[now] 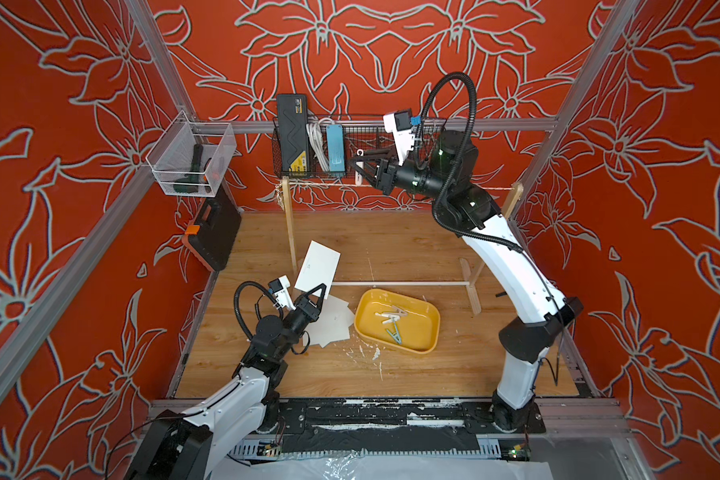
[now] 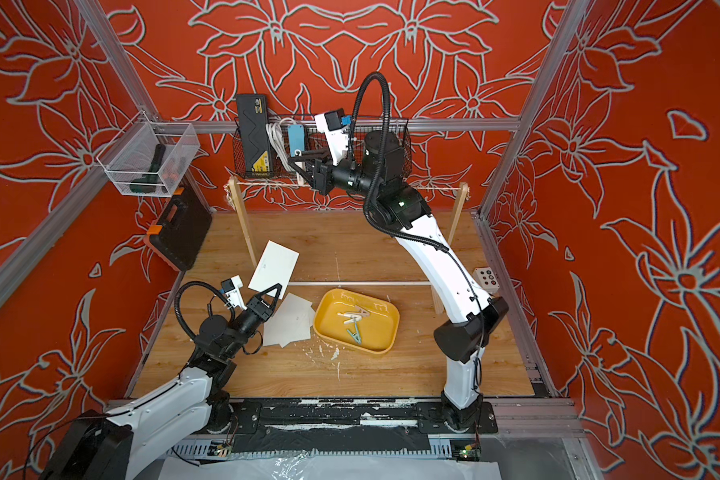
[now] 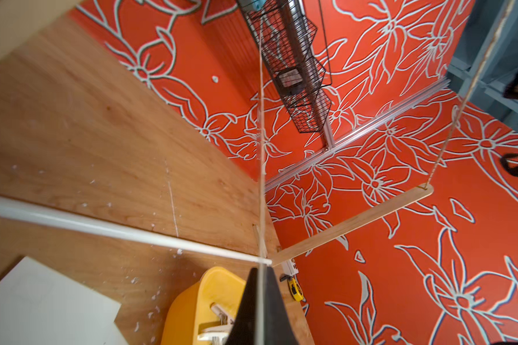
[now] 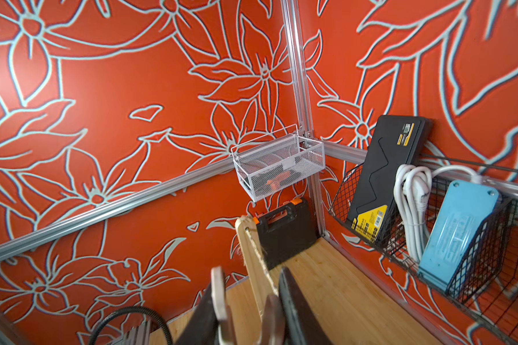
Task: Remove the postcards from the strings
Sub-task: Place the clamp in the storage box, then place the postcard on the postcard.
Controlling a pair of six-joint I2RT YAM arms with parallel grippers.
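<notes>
The stacked postcards are below my left gripper, so I will lower it and tip the raised card down onto them. Then I will let go of the card's lower edge.
My left gripper (image 1: pixel 320 289) (image 2: pixel 276 290) is shut on the lower edge of a white postcard (image 1: pixel 317 264) (image 2: pixel 274 266), held tilted above the table; the left wrist view shows that card edge-on (image 3: pixel 261 149) between the black fingers (image 3: pixel 245 313). More postcards lie stacked (image 1: pixel 335 322) (image 2: pixel 289 326) (image 3: pixel 42 307) on the wood beside it. The string (image 1: pixel 321 185) (image 2: pixel 267 185) (image 3: pixel 461 104) runs between two wooden posts (image 1: pixel 289 224) (image 1: pixel 512 203) and carries no card in view. My right gripper (image 1: pixel 360 166) (image 2: pixel 299 167) (image 4: pixel 248 286) is up at the string, shut on a pale clothespin (image 4: pixel 219 286).
A yellow tray (image 1: pixel 414 334) (image 2: pixel 377 334) (image 3: pixel 192 304) holding clothespins sits right of the stack. A white rod (image 1: pixel 391 284) (image 3: pixel 102 227) joins the posts' feet. A black wire basket (image 1: pixel 350 141) (image 4: pixel 476 248) hangs on the back wall just behind the right gripper.
</notes>
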